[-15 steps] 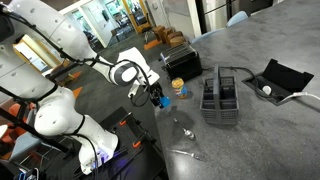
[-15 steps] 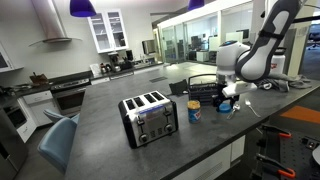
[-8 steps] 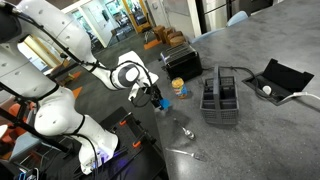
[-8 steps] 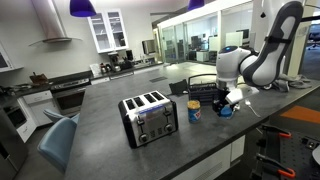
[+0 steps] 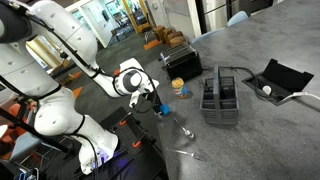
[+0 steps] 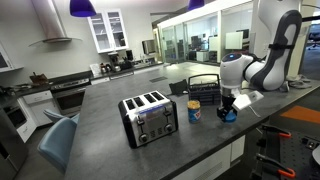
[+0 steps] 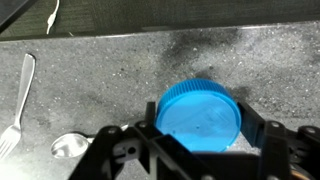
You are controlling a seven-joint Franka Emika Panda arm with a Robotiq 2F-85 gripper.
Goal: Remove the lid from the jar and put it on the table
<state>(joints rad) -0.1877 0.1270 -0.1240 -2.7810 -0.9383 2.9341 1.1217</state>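
The speckled tabletop just below my gripper is not clear of the spoon, whose handle reaches in under my fingers. My gripper will move down next until the lid rests there, then open to let it go.
The bright-blue lid [image 7: 200, 115] sits between my gripper's [image 7: 199, 125] two black fingers [image 7: 251, 118], which close on its left and right edges. It hangs very low over the dark speckled table [image 7: 110, 70], and I cannot tell if it touches. In both exterior views the gripper [image 5: 160, 103] [image 6: 228, 106] holds the lid [image 5: 164, 109] [image 6: 228, 115] near the table's edge. The small orange-tan jar [image 5: 179, 88] [image 6: 195, 112] stands open a short way off, between the gripper and the toaster.
A fork [image 7: 18, 108] and a spoon [image 7: 72, 147] lie on the table left of the lid. A black mesh caddy [image 5: 221, 98] [image 6: 205, 88], a toaster [image 6: 150, 117] and a black box [image 5: 278, 78] stand further in.
The gripper has moved down and away from the jar toward the table edge, carrying the blue lid with it. The jar has not moved.
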